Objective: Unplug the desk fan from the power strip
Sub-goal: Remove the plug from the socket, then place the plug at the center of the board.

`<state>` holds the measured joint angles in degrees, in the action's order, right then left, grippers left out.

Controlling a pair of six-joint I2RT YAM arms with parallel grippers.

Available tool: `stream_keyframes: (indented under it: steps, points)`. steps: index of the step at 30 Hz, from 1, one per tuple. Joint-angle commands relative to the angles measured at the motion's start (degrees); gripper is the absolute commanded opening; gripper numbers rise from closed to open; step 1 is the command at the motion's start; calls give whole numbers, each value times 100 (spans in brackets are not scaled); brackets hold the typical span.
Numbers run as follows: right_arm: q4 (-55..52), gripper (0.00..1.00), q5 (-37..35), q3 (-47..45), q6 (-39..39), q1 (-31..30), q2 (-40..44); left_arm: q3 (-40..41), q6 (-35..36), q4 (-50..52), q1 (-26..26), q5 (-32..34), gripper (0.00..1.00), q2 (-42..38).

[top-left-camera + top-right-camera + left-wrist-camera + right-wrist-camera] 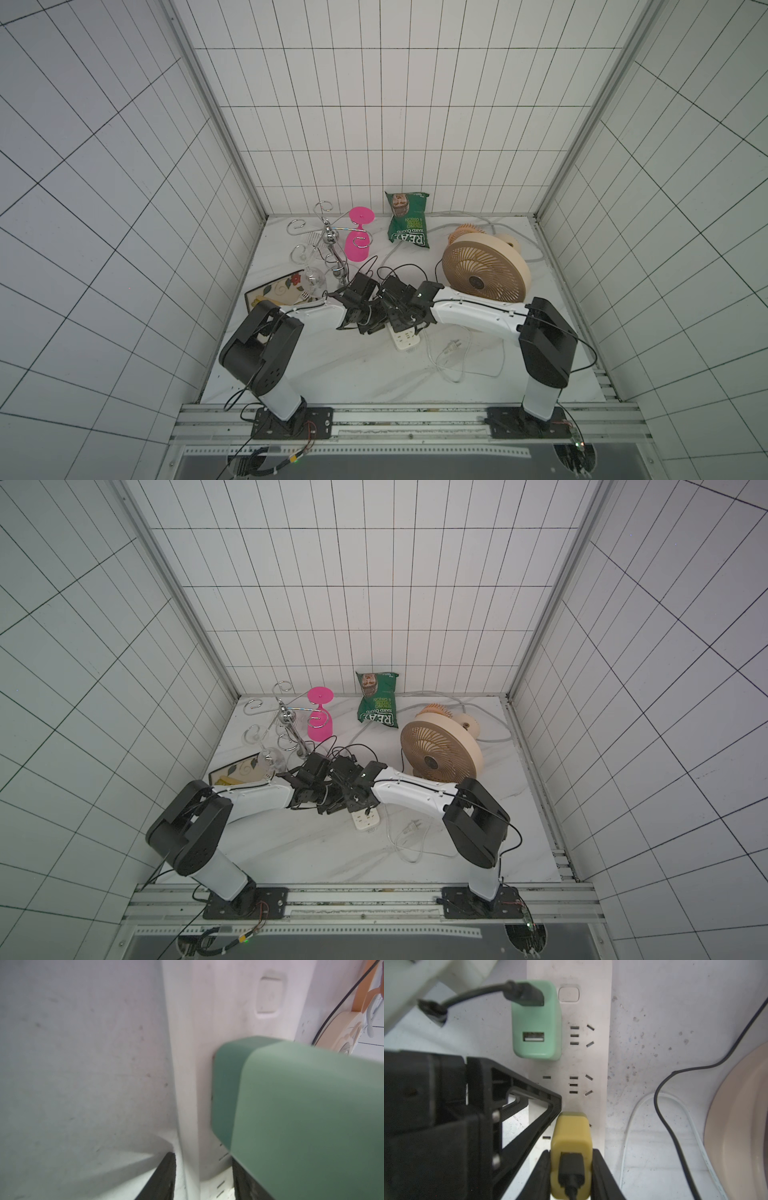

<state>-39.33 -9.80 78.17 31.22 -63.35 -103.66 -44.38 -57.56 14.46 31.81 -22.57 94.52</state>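
Note:
I will lift the yellow adapter (pixel 571 1134) up off the power strip with my right gripper next. Then I will move it outward and down and let go of it between power strip and fan (pixel 694 1008), where the tabletop is clear.
The desk fan (pixel 484 268) (pixel 440 750) stands at the right, grille toward the arms. Its thin white cord loops over the table, and the plug (pixel 451 347) (pixel 411 828) lies loose beside the power strip (pixel 405 338) (pixel 583 1059). Both grippers meet over the strip and hide most of it in both top views. My right gripper (pixel 571 1151) is shut on a yellow adapter (pixel 571 1134) plugged into the strip. My left gripper (pixel 203 1156) is part open at the strip's long edge (pixel 187 1105), next to a green adapter (pixel 536 1022).
At the back lie a green crisp bag (pixel 407 220), a pink glass (pixel 357 239) and a chrome wire rack (pixel 328 245). A clear glass (pixel 311 280) and a picture tray (pixel 274 293) sit left of the arms. Black cables (pixel 662 1105) trail past the strip.

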Motion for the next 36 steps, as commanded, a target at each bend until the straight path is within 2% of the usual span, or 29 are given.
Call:
stream_keyframes:
  steps: [1,8,14,26,36]
  points:
    - [571,14,-353,142,-46,1,802,515,-1,1235,-54,994,46,576]
    - [453,14,-752,-113,32,93,1085,554,7,1236,-105,996,46,531]
    - [336,14,-1069,-83,-29,544,978,527,135,1050,-84,780,50,327]
    - [516,13,-1403,278,-993,1273,-237,211,69,825,4,701,55,-794]
    - [104,13,-2531,1145,-1736,1430,-1421,279,-368,1629,-18,1085,55,-2212]
